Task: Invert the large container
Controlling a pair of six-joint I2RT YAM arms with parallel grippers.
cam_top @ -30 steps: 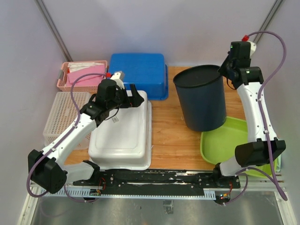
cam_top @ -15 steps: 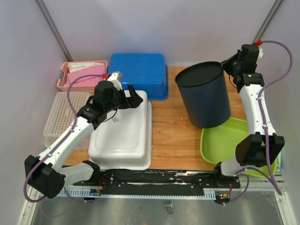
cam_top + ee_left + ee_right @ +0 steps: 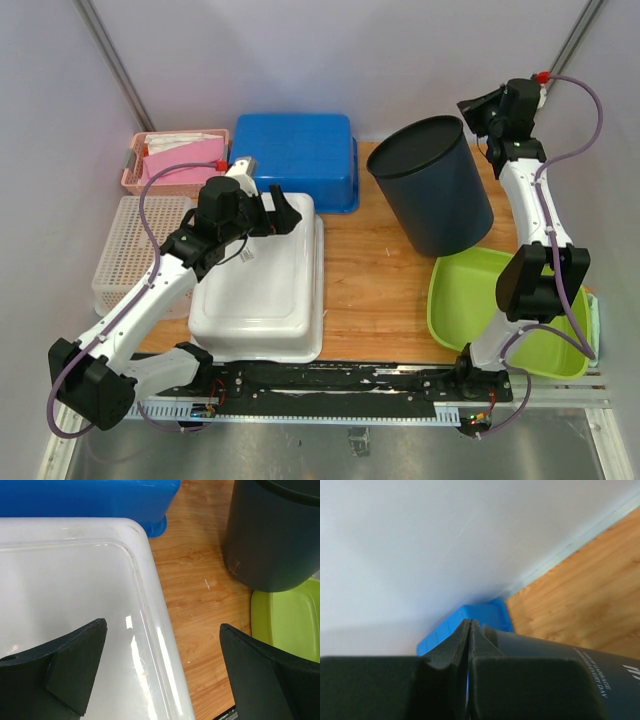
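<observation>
The bucket is tipping over to the left, away from my shut fingers, so my right gripper lifts slightly and outward, clear of it, next. Then my right gripper will open with nothing between its fingers.
The large container is a dark navy bucket (image 3: 440, 200), mouth up and tilted, its top leaning to the back left and its base at the green tray's far edge. It also shows in the left wrist view (image 3: 275, 535) and the right wrist view (image 3: 560, 655). My right gripper (image 3: 472, 108) is at the bucket's far right rim, its fingers pressed together (image 3: 470, 625) with the bucket wall right beside them. My left gripper (image 3: 283, 212) is open and empty over the far right corner of a white upturned tub (image 3: 260, 290), as the left wrist view shows (image 3: 162, 630).
A blue upturned tub (image 3: 297, 155) stands at the back. A pink basket (image 3: 170, 160) and a white mesh basket (image 3: 130, 250) are at the left. A green tray (image 3: 480, 300) lies at the front right. The back wall is close behind the right gripper.
My right gripper has swung left and back along the bucket's far rim, and the bucket, already leaning, has tipped further to the back left. The left arm has shifted only slightly.
</observation>
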